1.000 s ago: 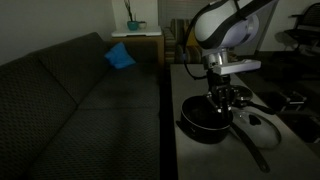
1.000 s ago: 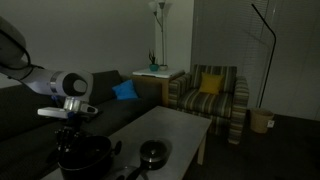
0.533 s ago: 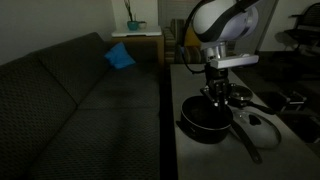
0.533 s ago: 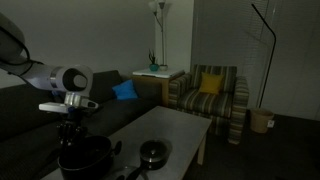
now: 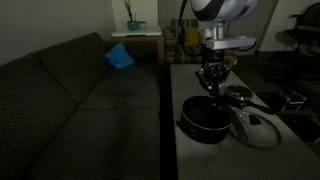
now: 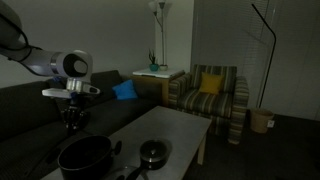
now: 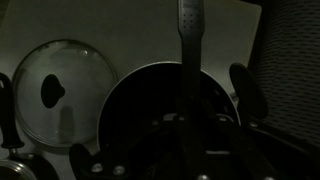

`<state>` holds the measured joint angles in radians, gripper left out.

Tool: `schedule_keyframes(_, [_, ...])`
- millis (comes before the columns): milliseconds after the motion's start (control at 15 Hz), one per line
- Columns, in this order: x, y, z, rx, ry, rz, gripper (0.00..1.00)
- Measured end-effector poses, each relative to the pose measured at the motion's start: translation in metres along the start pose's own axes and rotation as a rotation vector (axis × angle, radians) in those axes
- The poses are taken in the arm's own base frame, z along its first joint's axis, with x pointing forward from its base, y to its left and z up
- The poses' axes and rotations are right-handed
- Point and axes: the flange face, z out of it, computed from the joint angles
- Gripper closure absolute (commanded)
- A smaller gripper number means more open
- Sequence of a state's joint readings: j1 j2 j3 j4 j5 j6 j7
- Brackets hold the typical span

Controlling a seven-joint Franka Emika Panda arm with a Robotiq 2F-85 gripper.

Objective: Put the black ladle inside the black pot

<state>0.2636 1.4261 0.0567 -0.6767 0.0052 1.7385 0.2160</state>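
Observation:
I will next lower my gripper toward the black pot's opening to release the ladle (image 7: 188,50), as it is still well above the pot's rim.
The black ladle (image 7: 188,50) shows in the wrist view as a long thin handle that runs from my jaws toward the top edge, over the black pot (image 7: 160,100). My gripper (image 7: 188,138) is shut on the ladle's lower part; its bowl is hidden in the dark. In both exterior views the gripper (image 5: 213,78) (image 6: 72,120) hangs well above the table, just behind and above the wide pot (image 5: 204,119) (image 6: 84,157). The ladle is too dark to make out there.
A glass lid with a knob (image 5: 256,128) (image 7: 55,88) lies beside the pot. A smaller black long-handled pan (image 5: 240,97) (image 6: 152,153) sits behind it. A dark couch (image 5: 80,100) runs along the table's edge, and a striped armchair (image 6: 208,100) stands beyond.
My gripper has risen from down at the wide pot's rim to well above the table, carrying the ladle up and toward the pot's far side.

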Motion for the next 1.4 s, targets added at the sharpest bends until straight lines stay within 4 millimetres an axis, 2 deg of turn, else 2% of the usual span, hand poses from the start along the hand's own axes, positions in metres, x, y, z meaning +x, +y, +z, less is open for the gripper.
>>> schedule_keyframes(333, [0.008, -0.002, 0.003, 0.018, 0.072, 0.023, 0.96])
schedule_keyframes(600, [0.025, -0.004, 0.022, 0.055, 0.212, 0.085, 0.96])
schedule_keyframes(800, [0.029, 0.000, 0.035, 0.053, 0.257, 0.114, 0.96])
schedule_keyframes(1067, [0.029, 0.015, 0.049, 0.026, 0.235, 0.156, 0.96])
schedule_keyframes(1400, [0.023, 0.048, 0.073, -0.005, 0.125, 0.216, 0.96])
